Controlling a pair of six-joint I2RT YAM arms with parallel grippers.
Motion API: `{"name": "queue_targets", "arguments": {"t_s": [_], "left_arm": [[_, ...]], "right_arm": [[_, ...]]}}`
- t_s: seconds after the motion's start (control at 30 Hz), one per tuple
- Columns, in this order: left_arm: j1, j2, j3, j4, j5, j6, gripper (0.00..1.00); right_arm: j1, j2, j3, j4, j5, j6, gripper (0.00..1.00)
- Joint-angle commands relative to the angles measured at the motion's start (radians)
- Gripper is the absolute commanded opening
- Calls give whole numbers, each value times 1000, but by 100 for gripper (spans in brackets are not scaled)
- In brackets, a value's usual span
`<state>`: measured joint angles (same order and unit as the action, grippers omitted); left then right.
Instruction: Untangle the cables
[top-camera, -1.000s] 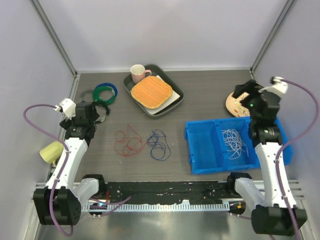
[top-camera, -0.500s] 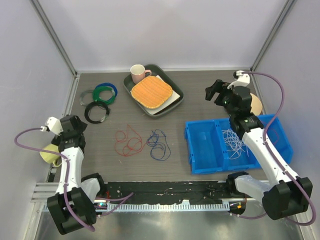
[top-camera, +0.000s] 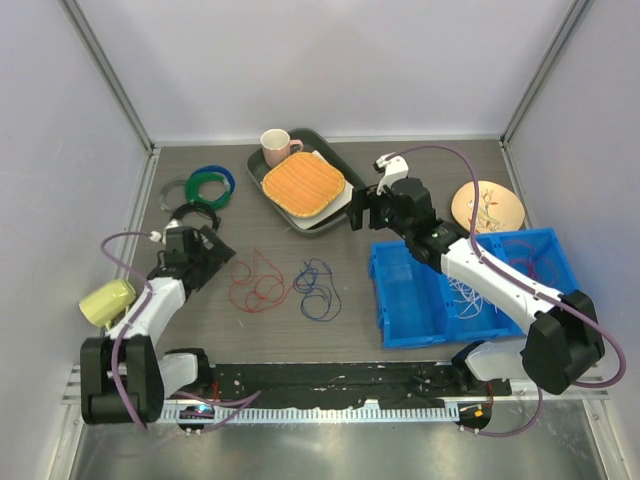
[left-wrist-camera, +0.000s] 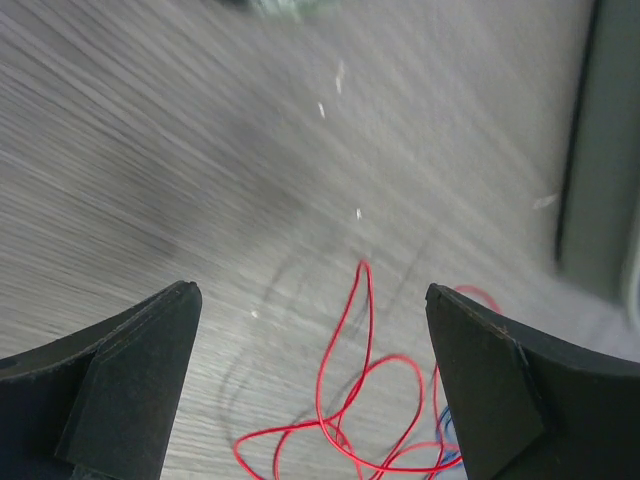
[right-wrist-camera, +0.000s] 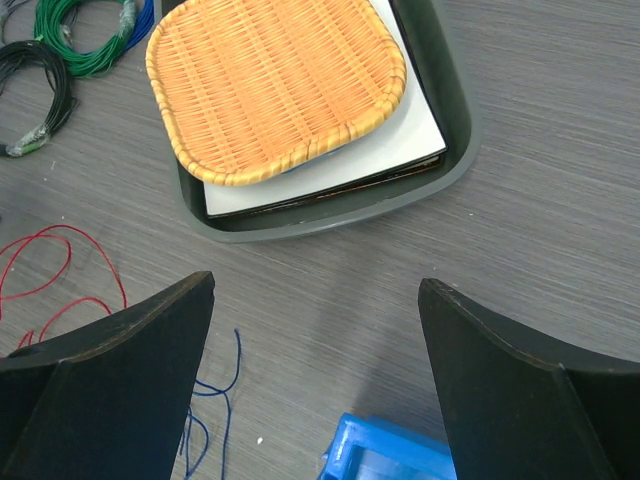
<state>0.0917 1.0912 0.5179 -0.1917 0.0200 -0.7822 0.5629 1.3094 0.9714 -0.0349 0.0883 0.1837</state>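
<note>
My left gripper goes down and to the right in the top view onto the red cable's narrow bend next, since it juts clear of the crossed loops.
The cables lie apart. A red cable loops on the table left of centre, with a blue cable just to its right. A white cable rests in the middle compartment of the blue bin. My left gripper is open, low beside the red cable's left side; in the left wrist view the red cable lies between and ahead of the gripper. My right gripper is open above bare table between the tray and bin. In the right wrist view the blue cable is at that gripper's lower left.
A dark tray holds a woven orange mat and a pink mug. Green, blue and black ring coils lie at the back left. A yellow cup sits at the left edge, a patterned plate at the right.
My left arm swung in from the left wall towards the red cable. My right arm swept left from the plate, past the bin, to beside the tray. Both grippers stayed open.
</note>
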Motion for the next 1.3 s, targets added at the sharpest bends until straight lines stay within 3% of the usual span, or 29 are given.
{"name": "queue_targets", "arguments": {"t_s": [0.0, 0.1, 0.17, 0.27, 0.3, 0.43, 0.67, 0.8, 1.03, 1.27], "left_arm": [[-133, 157, 80, -44, -5, -22, 98], [-161, 228, 96, -74, -38, -19, 88], [-173, 297, 100, -71, -29, -17, 76], [-199, 358, 116, -57, 40, -3, 30], [-207, 357, 123, -60, 43, -3, 0], [-216, 244, 113, -80, 46, 3, 0], [-283, -181, 143, -212, 86, 0, 0], [-322, -399, 162, -218, 153, -17, 0], [-325, -481, 251, -241, 304, -32, 0], [-325, -484, 327, -252, 340, -28, 0]], "right_arm": [[14, -13, 55, 43, 40, -30, 89], [14, -25, 50, 41, 50, -33, 89], [15, -30, 46, 43, 57, -32, 89], [17, -27, 49, 41, 64, -26, 89], [20, -25, 52, 12, 54, -27, 89], [34, -22, 59, 6, -10, -65, 89], [190, 11, 56, 30, -238, -254, 88], [288, 33, 21, 137, -341, -320, 88], [359, 77, -45, 352, -492, -414, 88], [384, 293, -28, 561, -587, -377, 89]]}}
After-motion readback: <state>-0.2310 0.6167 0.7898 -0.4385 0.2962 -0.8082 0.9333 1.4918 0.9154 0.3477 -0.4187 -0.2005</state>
